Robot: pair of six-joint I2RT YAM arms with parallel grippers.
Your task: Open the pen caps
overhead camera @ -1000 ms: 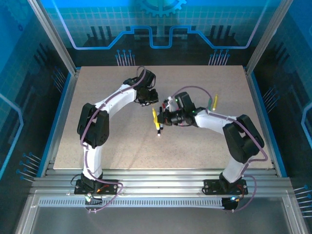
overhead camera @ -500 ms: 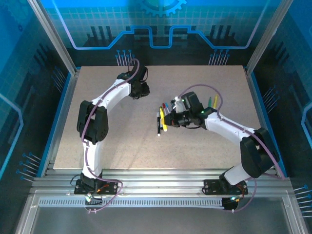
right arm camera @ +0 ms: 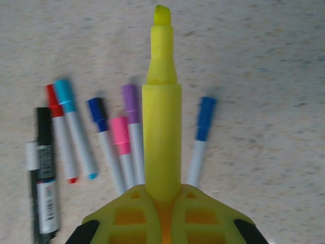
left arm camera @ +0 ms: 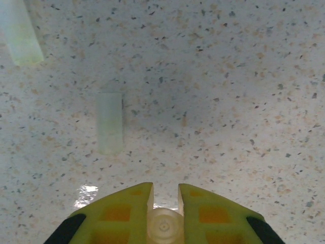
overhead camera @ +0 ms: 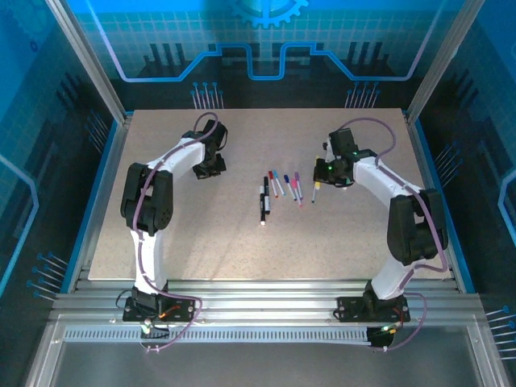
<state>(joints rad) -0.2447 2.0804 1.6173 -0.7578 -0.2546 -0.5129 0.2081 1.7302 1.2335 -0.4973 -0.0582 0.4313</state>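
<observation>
I need to lower my left gripper next to the bare table (left arm camera: 145,169) beside the nearer loose cap below it, to release the pale translucent cap clear of both loose caps.
My right gripper (right arm camera: 161,190) is shut on a yellow highlighter (right arm camera: 161,137) whose bare chisel tip (right arm camera: 162,15) points away from the camera. Below it on the table lie several capped pens, with a red cap (right arm camera: 51,95), a cyan cap (right arm camera: 64,91), a dark blue cap (right arm camera: 96,111), a pink cap (right arm camera: 120,134), a purple cap (right arm camera: 130,100) and a blue cap (right arm camera: 205,118). My left gripper (left arm camera: 165,190) is shut on a pale translucent cap (left arm camera: 165,223). Two more pale caps (left arm camera: 109,122) (left arm camera: 20,31) lie loose on the table ahead of it.
A black marker (right arm camera: 43,173) with a white label lies left of the pen row (overhead camera: 290,187). In the top view my left gripper (overhead camera: 208,165) is at the back left and my right gripper (overhead camera: 326,171) at the back right, the pens between them. The blue enclosure frame (overhead camera: 105,153) borders the speckled table (overhead camera: 201,234).
The two grippers have pulled apart from the table's middle. The left went left with the cap, the right went right with the yellow highlighter, uncovering the pen row.
</observation>
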